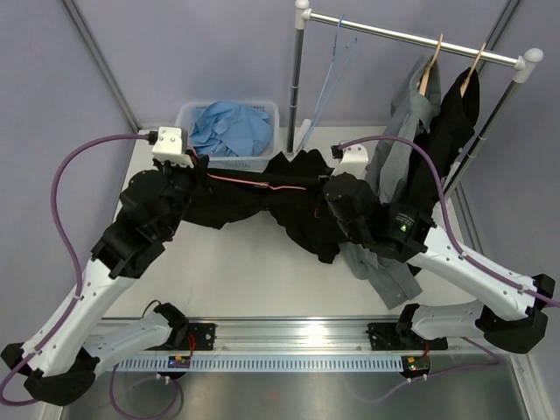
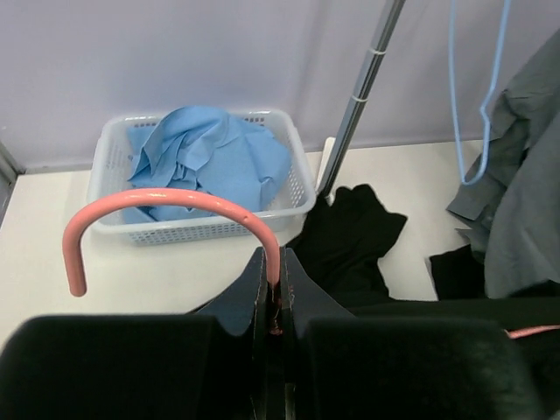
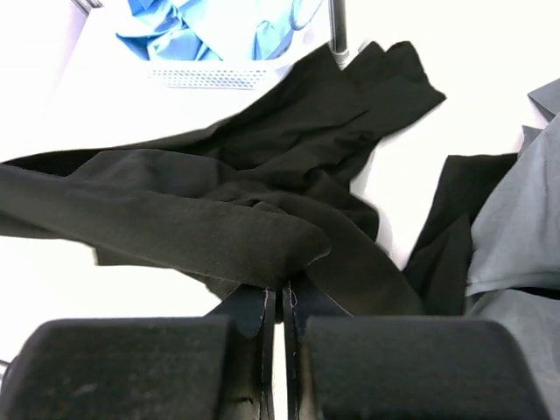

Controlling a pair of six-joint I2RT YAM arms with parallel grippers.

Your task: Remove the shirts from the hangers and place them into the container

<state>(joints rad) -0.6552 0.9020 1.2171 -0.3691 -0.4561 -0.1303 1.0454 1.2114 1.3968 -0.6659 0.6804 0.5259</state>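
Observation:
My right gripper draws back toward my base next, over the spread black shirt, and releases the fold, since my left gripper holds the hanger's hook (image 2: 166, 199).
A black shirt (image 1: 289, 206) is held up between my two grippers, with a thin pink hanger (image 1: 262, 182) still inside it. My left gripper (image 2: 280, 262) is shut on the stem of the pink hanger's hook (image 2: 166, 199). My right gripper (image 3: 282, 293) is shut on a raised fold of that black shirt (image 3: 219, 236). The white basket (image 1: 271, 112) stands at the back and holds a crumpled light blue shirt (image 1: 229, 129). A grey shirt (image 1: 411, 114) and another black shirt (image 1: 455, 122) hang on wooden hangers (image 1: 429, 66) from the rail.
The chrome rail (image 1: 411, 39) spans the back right, its post (image 1: 297, 87) standing just right of the basket. An empty thin blue hanger (image 1: 328, 79) hangs from it. The grey shirt's tail (image 1: 389, 271) trails over the table near my right arm.

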